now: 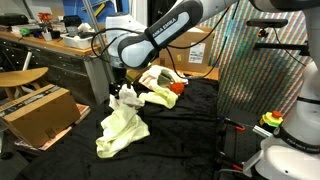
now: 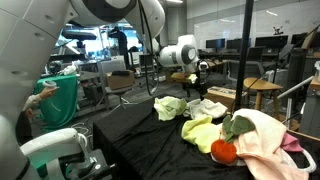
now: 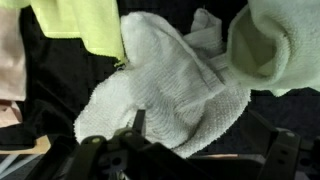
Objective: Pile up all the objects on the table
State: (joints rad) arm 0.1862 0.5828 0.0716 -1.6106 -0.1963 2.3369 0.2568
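Observation:
I should lower my gripper onto the raised fold of the white towel and close on it, because the fold is still below and a little outward of my gripper's open fingers.
A white knitted towel (image 3: 170, 85) lies crumpled on the black table cover; it shows in both exterior views (image 1: 127, 98) (image 2: 207, 106). My gripper (image 3: 210, 140) is open, low over the towel, with its fingers still above a fold and not yet around it; my gripper also shows in both exterior views (image 1: 122, 84) (image 2: 197, 84). A pale green cloth (image 1: 122, 132) (image 2: 170, 107) (image 3: 275, 40) lies beside the towel. A yellow cloth (image 1: 160, 98) (image 2: 200, 130) (image 3: 85, 25) lies on the other side. A pink cloth (image 1: 160, 77) (image 2: 265, 140) and a red object (image 1: 178, 88) (image 2: 223, 150) lie further off.
A cardboard box (image 1: 40, 112) stands beside the table. A dark green item (image 2: 238, 125) rests on the pink cloth. A mesh screen (image 1: 265, 70) stands at one side. A teal cloth (image 2: 58, 100) and office furniture lie beyond the table edge (image 2: 130, 125).

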